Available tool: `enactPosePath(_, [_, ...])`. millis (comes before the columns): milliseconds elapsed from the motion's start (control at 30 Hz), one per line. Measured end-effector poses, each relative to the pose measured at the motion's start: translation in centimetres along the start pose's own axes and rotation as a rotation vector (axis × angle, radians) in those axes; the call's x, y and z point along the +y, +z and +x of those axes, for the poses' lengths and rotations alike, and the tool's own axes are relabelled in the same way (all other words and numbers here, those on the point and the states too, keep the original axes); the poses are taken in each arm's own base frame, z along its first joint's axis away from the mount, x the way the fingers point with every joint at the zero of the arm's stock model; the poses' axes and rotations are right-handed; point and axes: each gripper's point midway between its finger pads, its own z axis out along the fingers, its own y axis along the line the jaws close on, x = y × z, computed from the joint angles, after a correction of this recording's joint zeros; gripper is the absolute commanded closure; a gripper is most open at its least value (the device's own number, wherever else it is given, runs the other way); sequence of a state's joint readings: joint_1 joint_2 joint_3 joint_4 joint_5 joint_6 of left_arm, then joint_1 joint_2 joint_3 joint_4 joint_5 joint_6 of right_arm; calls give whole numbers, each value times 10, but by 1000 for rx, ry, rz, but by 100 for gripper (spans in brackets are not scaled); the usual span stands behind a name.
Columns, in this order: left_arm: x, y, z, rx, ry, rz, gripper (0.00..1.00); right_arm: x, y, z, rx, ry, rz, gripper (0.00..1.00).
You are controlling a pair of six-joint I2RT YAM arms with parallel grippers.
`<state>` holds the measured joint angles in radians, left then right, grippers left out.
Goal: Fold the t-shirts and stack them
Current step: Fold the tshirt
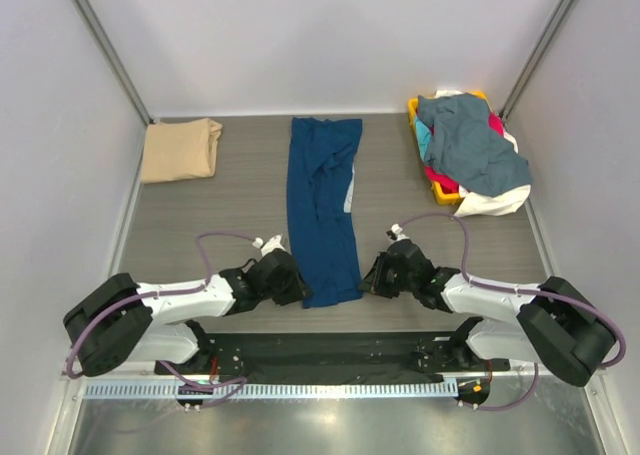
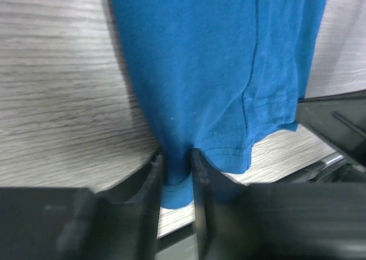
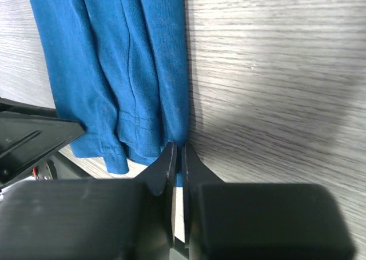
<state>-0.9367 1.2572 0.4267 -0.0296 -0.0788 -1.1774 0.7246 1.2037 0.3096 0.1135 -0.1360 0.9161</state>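
Note:
The folded t-shirt is still long, so my right gripper should next lift the t-shirt's hem corner, carry it outward over the t-shirt to the white print (image 1: 350, 192) and release it.
The navy blue t-shirt (image 1: 322, 207) lies in the middle of the table, folded lengthwise into a long strip, with a bit of white print showing at its right edge. My left gripper (image 1: 298, 287) is shut on the near left corner of its hem; in the left wrist view (image 2: 178, 168) blue cloth (image 2: 217, 60) bunches between the jaws. My right gripper (image 1: 368, 280) is shut on the near right corner; in the right wrist view (image 3: 178, 157) a thin edge of the shirt (image 3: 114, 71) sits between the nearly closed jaws. A folded tan t-shirt (image 1: 181, 149) lies at the far left.
A yellow basket (image 1: 414, 108) at the far right holds a heap of shirts, a slate-blue one (image 1: 470, 145) on top with red, teal and white ones under it, spilling over the rim. White walls close in the table on three sides.

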Motion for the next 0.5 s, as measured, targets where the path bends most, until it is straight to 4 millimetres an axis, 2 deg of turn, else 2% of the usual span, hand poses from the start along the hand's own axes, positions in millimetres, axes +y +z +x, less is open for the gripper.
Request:
enactPosePath(33, [1, 0, 1, 4, 1, 0, 95, -1, 0, 0, 0, 1, 1, 99])
enactPosePath(67, [2, 0, 3, 9, -1, -3, 100, -1, -1, 1, 0, 1, 1, 99])
enactPosePath(200, [3, -2, 13, 34, -3, -4, 100, -3, -10, 7, 5, 8, -1, 99])
enactPosePath(300, [6, -11, 26, 67, 8, -25, 100, -1, -21, 17, 16, 10, -10, 99])
enactPosePath(500, [15, -40, 42, 112, 11, -64, 100, 21, -48, 38, 28, 9, -75, 99])
